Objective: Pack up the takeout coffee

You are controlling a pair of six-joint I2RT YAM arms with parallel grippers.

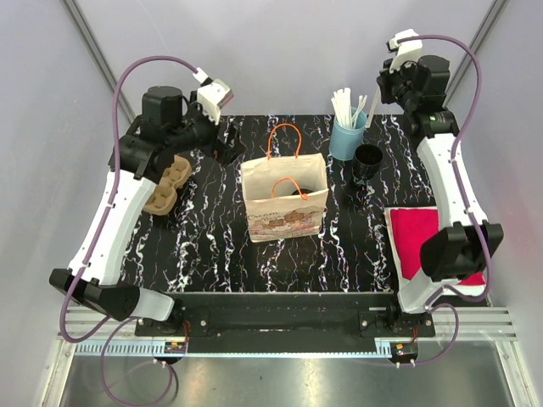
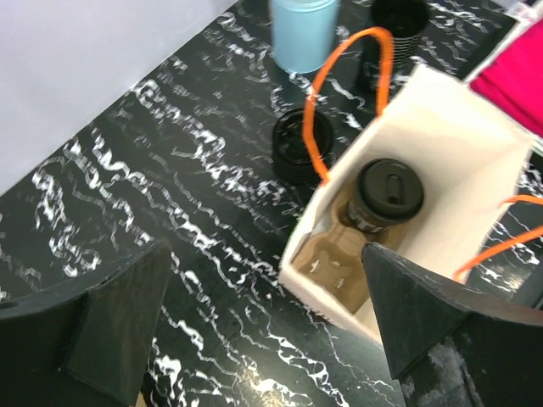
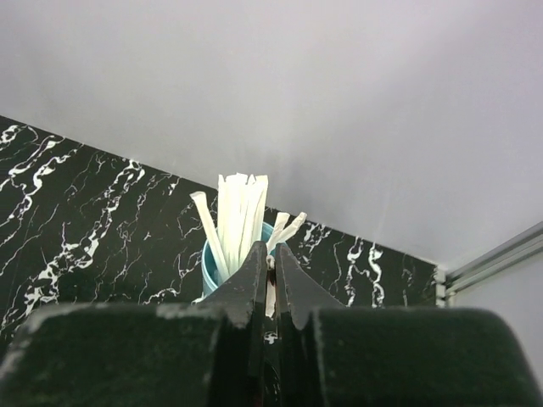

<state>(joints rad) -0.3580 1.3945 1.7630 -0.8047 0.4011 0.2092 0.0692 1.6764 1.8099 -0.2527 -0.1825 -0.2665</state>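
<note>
The lidded cup sits inside the bag. My right gripper will next swing left in the top view, lower into the bag's opening point(image 1: 266, 181) and release the straw.
A paper bag point(image 1: 284, 203) with orange handles stands mid-table. In the left wrist view the bag point(image 2: 441, 136) holds a black-lidded coffee cup point(image 2: 389, 193) seated in a cardboard carrier point(image 2: 339, 263). My left gripper point(image 1: 222, 140) is open and empty above the table, just left of and behind the bag; its fingers point(image 2: 110, 331) frame the bag's near corner. My right gripper point(image 1: 383, 89) is raised above the blue straw cup point(image 1: 346, 136) and is shut point(image 3: 272, 254) on a white wrapped straw point(image 3: 271, 292). Several more straws point(image 3: 237, 212) stand in the cup.
A stack of cardboard carriers point(image 1: 165, 182) lies at the left. A stack of black cups point(image 1: 367, 163) stands right of the bag, by the blue cup. A black lid point(image 2: 297, 148) lies behind the bag. A red cloth point(image 1: 428, 242) lies at the right front.
</note>
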